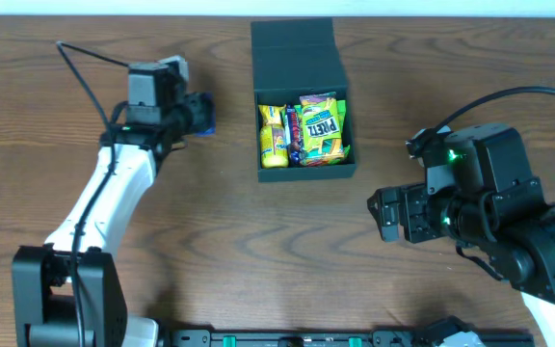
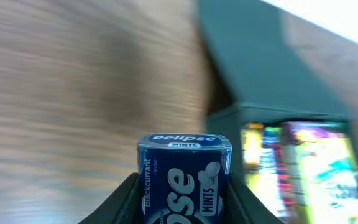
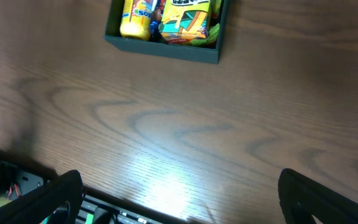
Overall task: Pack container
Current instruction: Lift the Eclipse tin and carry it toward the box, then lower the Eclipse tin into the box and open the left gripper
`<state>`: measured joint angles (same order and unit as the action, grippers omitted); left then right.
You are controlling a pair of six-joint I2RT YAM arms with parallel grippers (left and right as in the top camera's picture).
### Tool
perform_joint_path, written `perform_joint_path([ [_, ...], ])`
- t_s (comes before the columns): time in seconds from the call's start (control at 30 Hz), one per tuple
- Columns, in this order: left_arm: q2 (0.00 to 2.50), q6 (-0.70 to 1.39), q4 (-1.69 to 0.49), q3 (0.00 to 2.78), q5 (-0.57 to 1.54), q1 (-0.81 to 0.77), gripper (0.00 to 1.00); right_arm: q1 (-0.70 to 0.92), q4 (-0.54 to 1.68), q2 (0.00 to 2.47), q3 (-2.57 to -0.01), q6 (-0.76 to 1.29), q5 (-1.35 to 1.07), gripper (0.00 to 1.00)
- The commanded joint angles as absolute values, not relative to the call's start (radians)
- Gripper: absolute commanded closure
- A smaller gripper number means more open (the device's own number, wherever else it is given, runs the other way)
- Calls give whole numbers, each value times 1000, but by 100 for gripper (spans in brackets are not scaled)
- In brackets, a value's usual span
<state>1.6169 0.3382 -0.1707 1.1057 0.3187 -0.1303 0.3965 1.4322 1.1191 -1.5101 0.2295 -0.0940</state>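
The left gripper moves over the box next. It then goes down and releases the tin where a narrow chocolate bar lies between the yellow and Pretz packets.
The container is a dark green box at the table's centre back, its flap lid lying open behind it; the box also shows in the left wrist view and in the right wrist view. Inside lie a yellow packet and a Pretz packet. My left gripper is left of the box, shut on a blue Eclipse mints tin. My right gripper stands open over bare wood, right and in front of the box, holding nothing.
A black rail with green lights runs along the table's front edge. Wood surface lies between the left gripper and the box.
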Motion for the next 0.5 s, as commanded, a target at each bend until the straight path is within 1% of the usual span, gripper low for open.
perform_joint_path([
  [0.0,1621,468,-136,1124,384,-214,94,387,1433,1118,-1520,220,-94,1],
  [0.2,1655,492,-31,1124,300,-403,94,387,1433,1119,-1520,220,-94,1],
  [0.33,1708,549,7,1124,301,-454,94,387,1433,1119,-1520,220,-94,1],
  [0.47,1762,588,46,1124,303,-466,94,387,1433,1119,-1520,220,-94,1],
])
